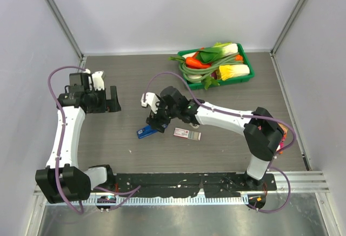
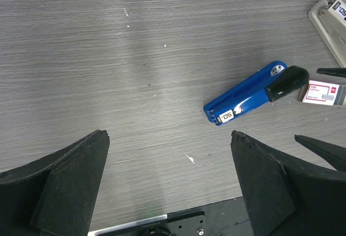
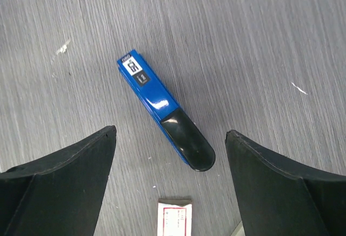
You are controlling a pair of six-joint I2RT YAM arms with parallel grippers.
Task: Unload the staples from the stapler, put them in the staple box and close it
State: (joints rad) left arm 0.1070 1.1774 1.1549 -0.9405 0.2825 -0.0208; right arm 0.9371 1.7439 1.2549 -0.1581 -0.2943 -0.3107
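Observation:
My right gripper is open and has the stapler's black end cap (image 3: 188,141) below, between its fingers in the wrist view, so next it will go down around the cap and close.
A blue stapler (image 1: 146,132) with a black rear cap lies closed and flat on the grey wood table (image 1: 124,74), left of centre. It also shows in the left wrist view (image 2: 251,93) and the right wrist view (image 3: 162,106). My right gripper (image 1: 157,121) hovers open just over the stapler's black end, and its jaws (image 3: 170,133) stand wide on either side without touching it. My left gripper (image 1: 113,100) is open and empty at the far left, well apart from the stapler, with bare table between its fingers (image 2: 167,134). The staples are out of sight inside the closed stapler.
A small flat white-and-pink box (image 1: 187,134) lies just right of the stapler, also in the left wrist view (image 2: 323,93) and the right wrist view (image 3: 174,218). A green basket (image 1: 247,60) of toy vegetables stands at the back right. A black rail (image 1: 178,181) runs along the near edge.

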